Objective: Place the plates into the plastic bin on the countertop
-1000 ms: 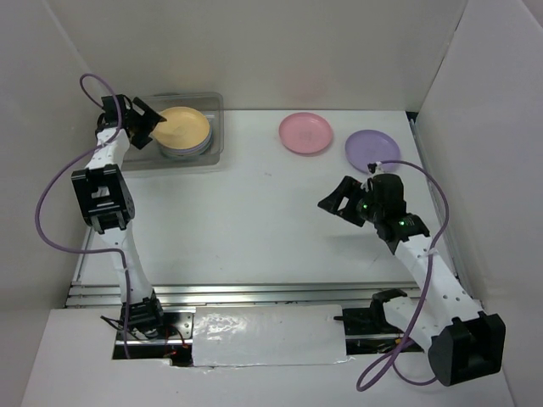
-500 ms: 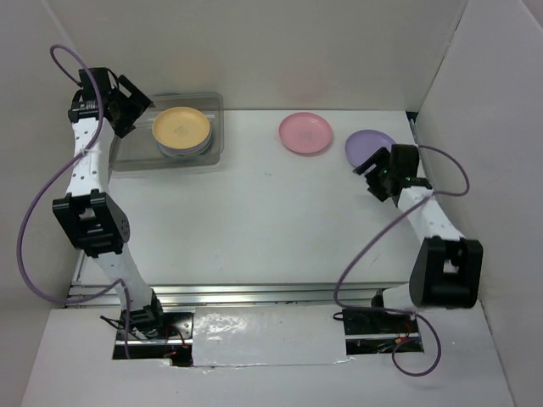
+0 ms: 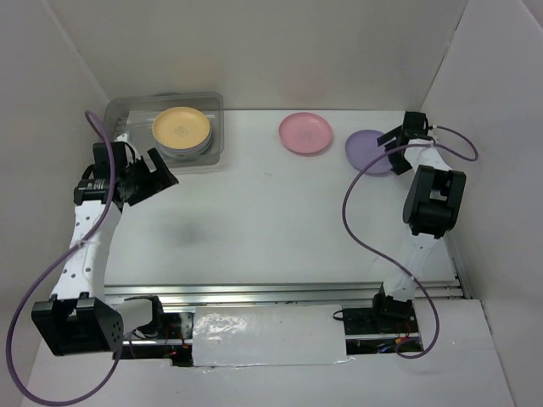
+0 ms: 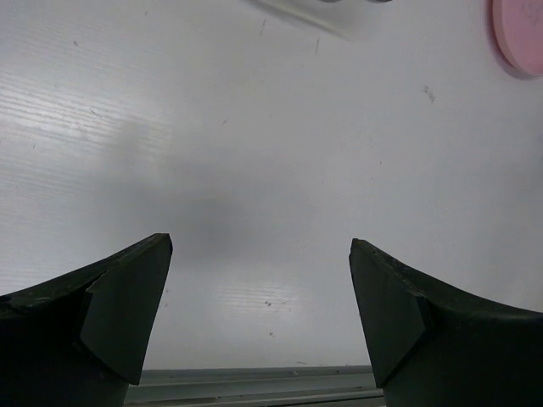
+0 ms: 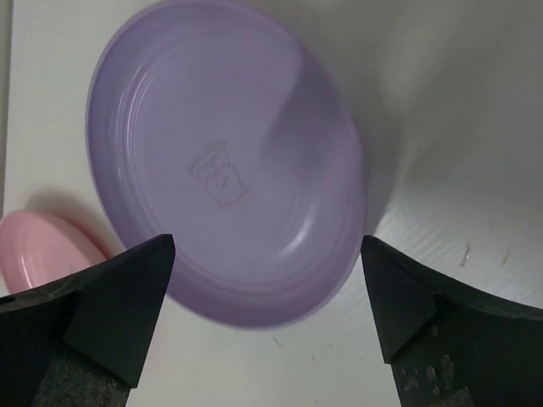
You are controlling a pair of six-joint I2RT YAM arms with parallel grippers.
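Observation:
My right gripper should next move down and to the right in the wrist view, until its fingers are centred over the purple plate's rim (image 3: 389,167) (image 5: 360,232).
The clear plastic bin (image 3: 123,110) stands at the back left of the white countertop (image 3: 271,220). An orange-yellow plate (image 3: 181,127) lies on top of a stack in it. A pink plate (image 3: 305,133) lies at the back centre and also shows in the left wrist view (image 4: 519,34) and the right wrist view (image 5: 38,250). A purple plate (image 3: 366,149) lies at the back right. My right gripper (image 3: 392,140) is open at the purple plate's right edge; in the right wrist view (image 5: 267,288) its jaws stand either side of the plate (image 5: 221,161). My left gripper (image 3: 159,174) is open and empty over bare countertop (image 4: 259,301), in front of the bin.
White walls close in the left, back and right sides. A metal rail (image 3: 271,292) runs along the front edge of the countertop. The right arm's purple cable loops over the table at the right.
My left gripper has left the bin and swung forward and up over the countertop in front of it. My right gripper has moved back and right to the purple plate's edge.

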